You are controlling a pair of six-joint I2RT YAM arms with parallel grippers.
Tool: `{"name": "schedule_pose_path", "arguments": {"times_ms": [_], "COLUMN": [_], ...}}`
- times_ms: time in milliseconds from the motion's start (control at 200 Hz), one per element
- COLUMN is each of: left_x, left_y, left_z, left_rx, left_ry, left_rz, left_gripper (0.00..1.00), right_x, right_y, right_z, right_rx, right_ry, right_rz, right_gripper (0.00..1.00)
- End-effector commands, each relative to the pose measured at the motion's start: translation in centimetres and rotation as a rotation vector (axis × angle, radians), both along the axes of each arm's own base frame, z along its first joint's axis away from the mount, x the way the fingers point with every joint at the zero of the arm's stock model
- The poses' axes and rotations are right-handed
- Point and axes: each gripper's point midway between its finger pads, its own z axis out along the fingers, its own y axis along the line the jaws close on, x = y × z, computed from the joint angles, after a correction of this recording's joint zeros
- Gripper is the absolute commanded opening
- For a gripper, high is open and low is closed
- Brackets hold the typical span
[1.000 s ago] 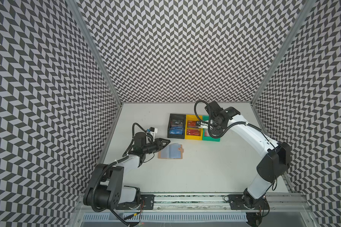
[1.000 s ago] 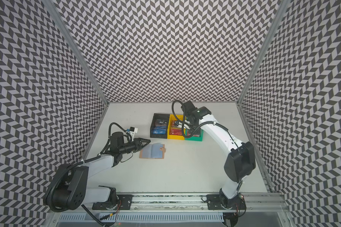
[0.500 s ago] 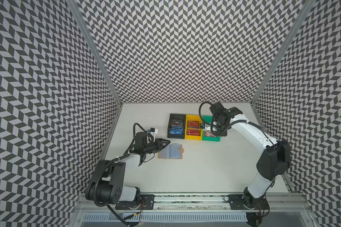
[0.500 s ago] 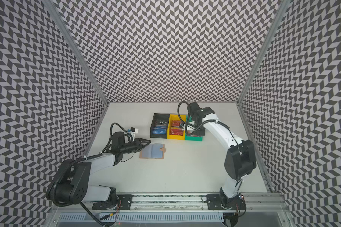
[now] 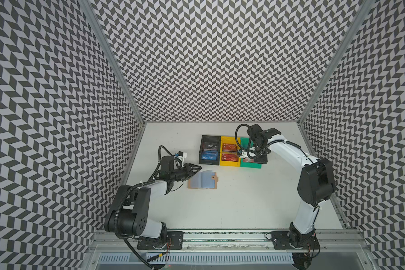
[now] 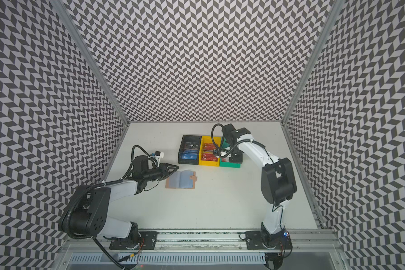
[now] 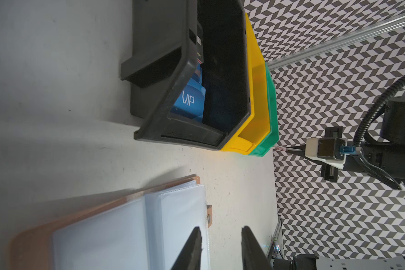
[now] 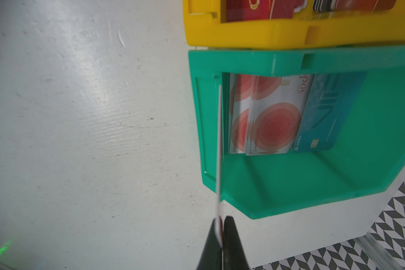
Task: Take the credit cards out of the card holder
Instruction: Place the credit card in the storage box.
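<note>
The pale credit card still hangs over the green bin's front edge, so my right gripper moves outward and down next, releasing the card just inside that edge (image 5: 250,163) (image 8: 234,165).
The tan card holder (image 5: 202,180) (image 6: 181,179) lies open on the table, its clear sleeve pages (image 7: 126,224) facing up. My left gripper (image 5: 198,167) (image 7: 221,228) hovers at its back left corner, open and holding nothing; one of its fingers (image 7: 192,247) overlaps the sleeve edge. My right gripper (image 8: 221,219) (image 5: 249,160) is shut on a pale credit card (image 8: 219,152), seen edge-on over the front lip of the green bin (image 8: 243,60). Pale red-circle cards (image 8: 271,117) and a teal card (image 8: 330,112) lie inside that bin.
A black bin (image 5: 209,161), a yellow bin (image 5: 229,163) and the green bin (image 5: 250,165) stand side by side behind the holder, each with cards in it. A blue VIP card (image 7: 189,100) shows inside the black bin (image 7: 180,77). Patterned walls enclose the table.
My right gripper has lowered its card over the green bin, shifting only a little sideways. The left gripper and the holder have hardly moved.
</note>
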Motion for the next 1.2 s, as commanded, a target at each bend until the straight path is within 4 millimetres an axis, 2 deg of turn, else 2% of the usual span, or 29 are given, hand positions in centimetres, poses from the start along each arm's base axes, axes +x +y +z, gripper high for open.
{"name": "schedule_pose_path", "arguments": {"times_ms": [0, 185, 856, 931, 951, 1197], "left_x": [0.9, 1.1, 1.3, 1.3, 1.3, 1.3], "left_y": [0.1, 0.1, 0.1, 0.1, 0.1, 0.2], "left_z": [0.6, 0.3, 0.2, 0.3, 0.3, 0.3], "left_rx": [0.0, 0.0, -0.003, -0.002, -0.002, 0.001], "left_ry": [-0.04, -0.032, -0.022, -0.023, -0.024, -0.025], "left_rz": [-0.001, 0.002, 0.002, 0.002, 0.002, 0.006], "left_gripper": [0.31, 0.3, 0.29, 0.29, 0.28, 0.28], "right_x": [0.6, 1.1, 2.1, 2.2, 3.0, 3.5], "right_y": [0.3, 0.4, 0.5, 0.3, 0.6, 0.8], "right_z": [-1.0, -1.9, -3.1, -3.2, -3.1, -3.3], "right_rx": [0.005, -0.003, -0.014, -0.022, -0.012, -0.006], "right_ry": [0.017, 0.031, 0.043, 0.042, 0.014, 0.001], "right_rz": [0.019, 0.02, 0.025, 0.025, 0.025, 0.026], "right_gripper": [0.0, 0.0, 0.0, 0.02, 0.02, 0.1]}}
